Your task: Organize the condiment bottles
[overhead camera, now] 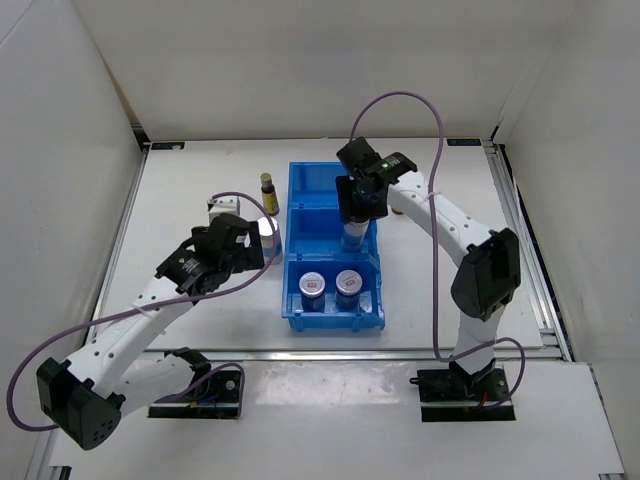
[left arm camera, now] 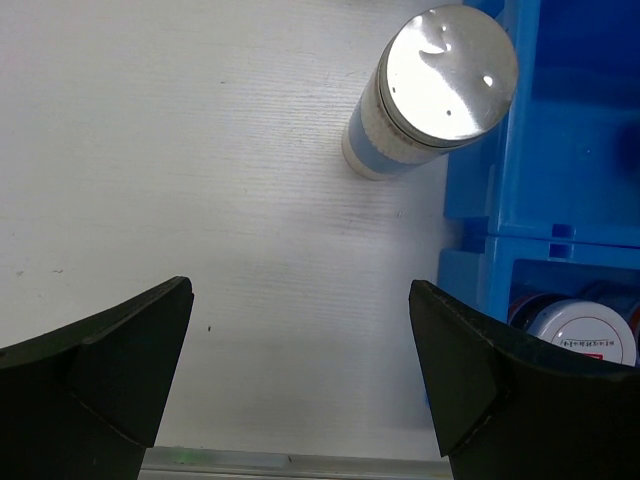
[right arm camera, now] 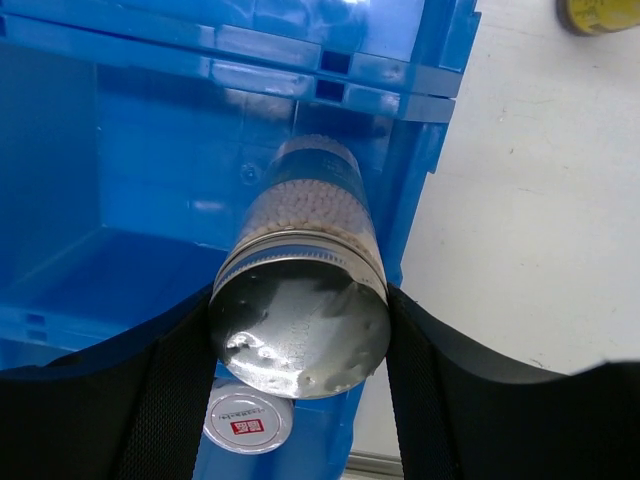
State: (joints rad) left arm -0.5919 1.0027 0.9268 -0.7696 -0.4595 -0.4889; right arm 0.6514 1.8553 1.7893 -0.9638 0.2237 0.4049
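Observation:
My left gripper needs to reach outward and to its right in the top view and lower around the white-blue cylinder's silver lid, since the lid is that way.
My right gripper (overhead camera: 356, 220) (right arm camera: 300, 340) is shut on a silver-topped cylinder (overhead camera: 353, 238) (right arm camera: 305, 215), holding it upright in the middle compartment of the blue bin (overhead camera: 335, 322) (right arm camera: 120, 150). Two grey jars with red-marked lids (overhead camera: 313, 288) (overhead camera: 348, 285) stand in the near compartment. One of these jars (right arm camera: 248, 420) shows below the held cylinder. A second white-blue cylinder (overhead camera: 268, 232) (left arm camera: 430, 95) stands on the table against the bin's left wall (left arm camera: 560, 150). My left gripper (overhead camera: 248, 252) (left arm camera: 300, 380) is open and empty just short of it. A slim yellow-labelled bottle (overhead camera: 267, 192) stands behind.
Another yellow-labelled bottle (right arm camera: 598, 14) stands on the table right of the bin, mostly under my right arm in the top view. The bin's far compartment (overhead camera: 315, 185) holds nothing visible. White walls close the table at the back and sides.

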